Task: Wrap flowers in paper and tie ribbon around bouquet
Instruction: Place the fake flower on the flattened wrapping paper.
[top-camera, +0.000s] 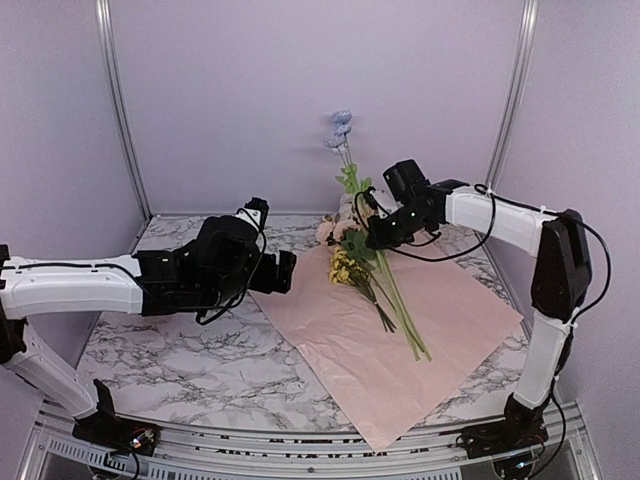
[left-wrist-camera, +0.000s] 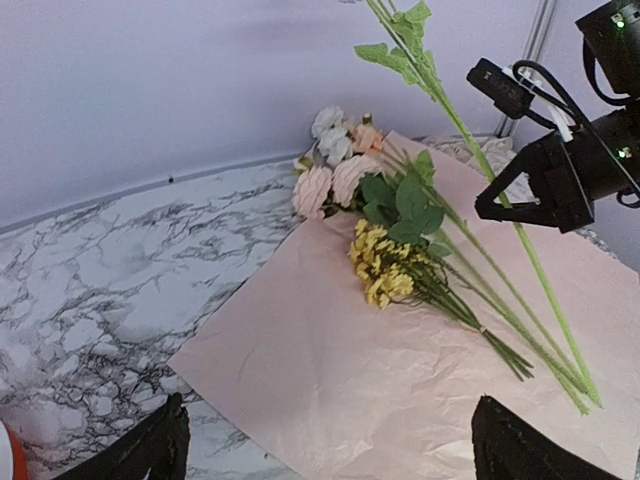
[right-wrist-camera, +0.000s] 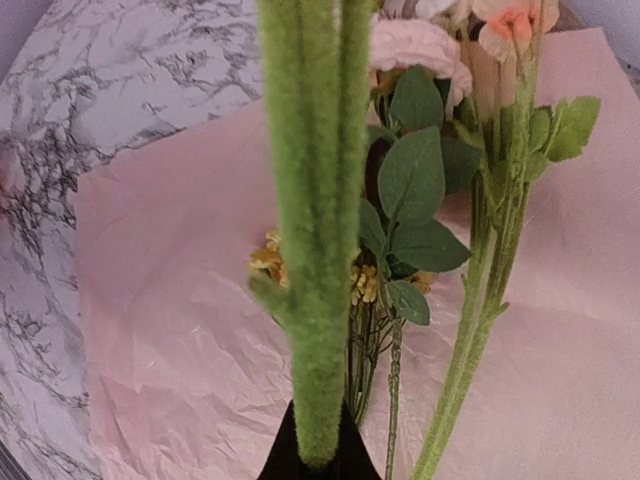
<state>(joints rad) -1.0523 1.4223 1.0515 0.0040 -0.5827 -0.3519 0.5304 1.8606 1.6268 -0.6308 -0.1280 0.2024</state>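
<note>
The raised stem in my right gripper comes down next onto the green leaves and stems beneath it, then gets released among the other flowers (top-camera: 345, 262).
The pink paper (top-camera: 400, 340) lies spread on the marble table. On it rest the flowers (top-camera: 345, 262), with peach and yellow blooms and green stems running toward the near right. My right gripper (top-camera: 375, 232) is shut on one long fuzzy green stem (right-wrist-camera: 315, 250). That stem is tilted, its pale blue bloom (top-camera: 340, 128) raised against the back wall. My left gripper (top-camera: 284, 272) hangs open at the paper's left corner (left-wrist-camera: 200, 355), its fingers (left-wrist-camera: 150, 450) holding nothing. The ribbon is out of view.
The marble table (top-camera: 180, 350) extends left of the paper. Lilac walls and two metal posts (top-camera: 120, 110) close the back and sides. The right arm (left-wrist-camera: 590, 160) reaches in over the paper's far right part.
</note>
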